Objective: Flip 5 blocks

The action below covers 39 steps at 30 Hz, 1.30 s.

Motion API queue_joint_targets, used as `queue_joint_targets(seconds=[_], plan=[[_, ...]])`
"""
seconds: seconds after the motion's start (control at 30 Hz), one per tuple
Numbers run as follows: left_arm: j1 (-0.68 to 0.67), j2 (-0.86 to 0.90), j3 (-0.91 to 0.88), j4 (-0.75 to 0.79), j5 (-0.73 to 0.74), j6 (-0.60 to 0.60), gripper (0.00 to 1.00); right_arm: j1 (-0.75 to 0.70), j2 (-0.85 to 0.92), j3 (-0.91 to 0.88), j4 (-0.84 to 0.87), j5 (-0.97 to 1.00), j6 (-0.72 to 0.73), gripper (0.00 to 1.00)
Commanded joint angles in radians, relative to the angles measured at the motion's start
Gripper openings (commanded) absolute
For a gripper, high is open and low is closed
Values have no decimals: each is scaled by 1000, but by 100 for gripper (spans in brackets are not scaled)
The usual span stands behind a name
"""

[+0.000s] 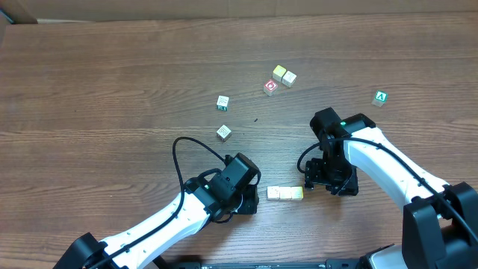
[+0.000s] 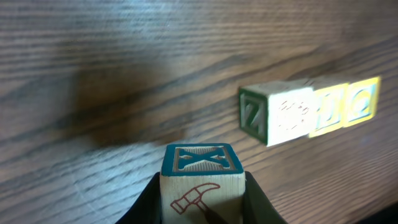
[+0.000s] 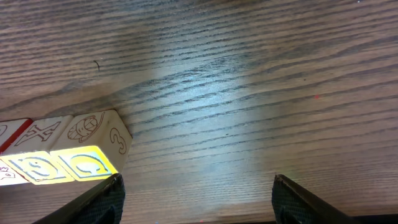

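Note:
Next, my left gripper brings the held pale block, which hangs above the table, apart from the row [image 2: 283,115], down and shifts it beside the row's green-sided end [image 2: 247,119].
My left gripper [image 2: 202,190] is shut on a pale block [image 2: 200,180] with a teal X on its top face and a red hammer on the side toward the camera. From overhead the left gripper [image 1: 246,199] hides that block. Just to its right, a short row of pale blocks [image 1: 285,193] lies on the table; the left wrist view shows the row [image 2: 283,115] a little ahead, apart from the held block. My right gripper [image 1: 328,184] stands open at the row's right end. In its own view the open right gripper [image 3: 196,199] has the row [image 3: 81,146] beside its left finger.
Loose cubes lie farther back: two patterned ones [image 1: 222,101] [image 1: 223,131], a pale pair [image 1: 284,75], a red-faced cube [image 1: 270,87] and a green "A" cube [image 1: 380,97]. The wooden table [image 1: 112,90] runs out to the left and back.

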Motion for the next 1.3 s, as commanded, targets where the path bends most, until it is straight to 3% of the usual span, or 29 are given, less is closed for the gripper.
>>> queue_joint_targets(seconds=[0.0,0.33,0.63,0.7,0.8,0.87,1.1,1.27], plan=[[-6,19,-21,36,-35,-43,4,-3,-2,-6,2,-2,-2,76],[-6,169,-28,159,27,-43,4,-3,-2,-6,-10,-2,1,76],[-6,188,-28,181,41,-39,5,-3,-2,-6,-10,-2,1,77],[-6,188,-28,181,41,-39,11,-3,-2,-6,-10,-2,1,77],[-6,188,-28,182,41,-39,34,-3,-2,-6,-10,-2,1,77],[-6,188,-28,182,41,-39,42,-3,-2,-6,-11,-2,1,77],[-6,187,-28,185,41,-39,48,-3,-2,-6,-14,-2,1,77],[-6,174,-28,185,41,-30,41,-3,-2,-6,-19,-2,1,77]])
